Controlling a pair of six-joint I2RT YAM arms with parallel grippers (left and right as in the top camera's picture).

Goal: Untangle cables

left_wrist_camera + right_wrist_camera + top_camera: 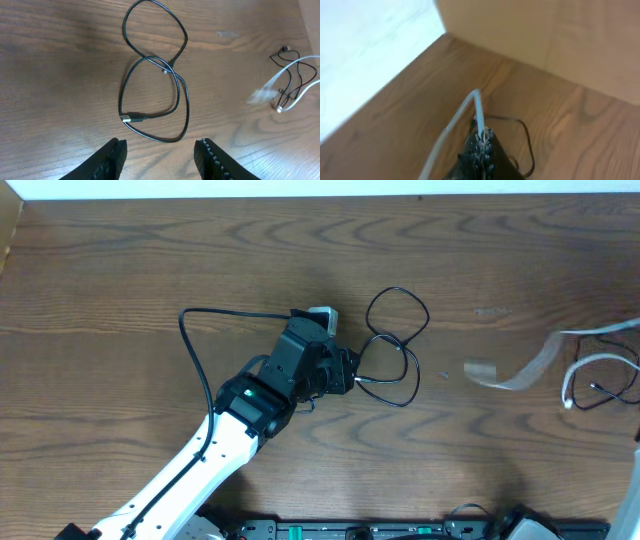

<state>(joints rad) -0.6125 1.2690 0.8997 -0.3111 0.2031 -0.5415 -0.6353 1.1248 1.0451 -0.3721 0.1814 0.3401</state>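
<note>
The right gripper lowers toward the table by the thin black cord (622, 377) next and opens.
A thin black cable (395, 345) lies in a figure-eight of loops mid-table; in the left wrist view (155, 95) its plug end (131, 118) rests inside the lower loop. My left gripper (352, 377) is open and empty just short of the loops, which lie ahead of its jaws (160, 145). The white cable (598, 362) is at the far right, partly blurred, next to a thin black cord (620, 392). My right gripper (482, 135) is shut on the white cable (479, 107), which arcs up and away from the jaws. That gripper does not show in the overhead view.
The left arm's thick black cable (205, 330) arcs over the table left of the gripper. A pale blurred strip (515, 375) lies between the two cable groups. A wooden wall (545, 35) rises at the table's edge beyond the right gripper.
</note>
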